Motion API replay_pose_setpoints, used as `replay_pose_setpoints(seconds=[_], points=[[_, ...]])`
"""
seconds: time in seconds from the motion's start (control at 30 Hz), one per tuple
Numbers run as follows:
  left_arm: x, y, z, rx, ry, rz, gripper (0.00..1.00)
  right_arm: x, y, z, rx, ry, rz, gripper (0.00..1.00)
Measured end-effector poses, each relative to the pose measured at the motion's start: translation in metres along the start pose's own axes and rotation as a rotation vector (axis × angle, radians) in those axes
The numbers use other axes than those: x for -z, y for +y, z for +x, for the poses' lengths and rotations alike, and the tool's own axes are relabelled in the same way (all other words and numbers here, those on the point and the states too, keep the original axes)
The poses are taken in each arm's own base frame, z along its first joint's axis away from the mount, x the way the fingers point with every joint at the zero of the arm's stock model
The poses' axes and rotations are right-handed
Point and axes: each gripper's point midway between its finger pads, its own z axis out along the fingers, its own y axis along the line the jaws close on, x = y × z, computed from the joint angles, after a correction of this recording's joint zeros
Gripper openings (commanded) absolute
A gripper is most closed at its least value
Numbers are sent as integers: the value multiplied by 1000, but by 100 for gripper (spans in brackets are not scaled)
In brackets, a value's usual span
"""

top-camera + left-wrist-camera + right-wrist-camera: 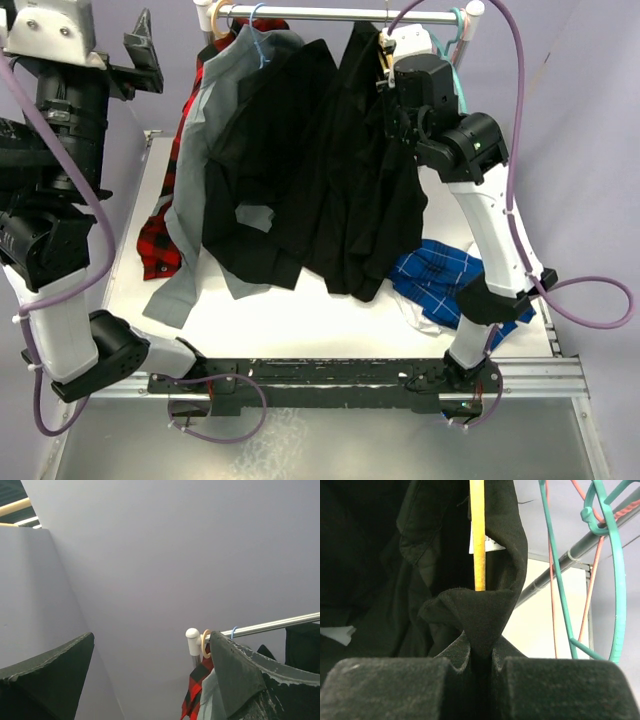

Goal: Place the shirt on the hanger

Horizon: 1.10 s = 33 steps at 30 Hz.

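Note:
My right gripper slides the fold of the black shirt along the bar toward the grey shirt next.
The black shirt (372, 205) hangs from the rail at the back right, next to a second black garment (275, 150). My right gripper (390, 100) is up by the shirt's top, shut on a fold of its black fabric (481, 615). In the right wrist view the yellow-orange hanger (477, 535) shows as a straight bar running down into that fold, with the shirt's cloth around it. My left gripper (143, 52) is raised at the far left, away from the clothes, open and empty (152, 640).
The metal rail (330, 14) carries a grey shirt (205, 120) and a red-plaid shirt (160, 245). A teal hanger (616, 580) and a pink hanger (551, 580) hang right of my right gripper. A blue-checked shirt (440, 272) lies on the white table (330, 320).

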Motion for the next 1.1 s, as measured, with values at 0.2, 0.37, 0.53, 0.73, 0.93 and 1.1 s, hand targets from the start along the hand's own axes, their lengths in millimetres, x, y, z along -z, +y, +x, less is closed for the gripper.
replay_pose_setpoints(seconds=[0.2, 0.37, 0.53, 0.73, 0.93, 1.1], points=[[7, 4, -2, 97, 1, -13, 99, -17, -4, 0, -23, -6, 53, 0], [10, 6, -3, 137, 3, -19, 99, -39, 5, -4, -37, -19, 60, 0], [13, 4, 0, 158, 17, -11, 99, -71, 27, 0, -38, -19, 36, 0], [13, 2, 4, 160, 33, -7, 99, -101, 54, 10, -32, -9, -16, 0], [14, 4, 13, 159, 66, -21, 99, -107, 66, 5, -45, -32, -62, 0], [15, 11, 20, 147, 93, -55, 99, -112, 74, 7, -42, -34, -94, 0]])
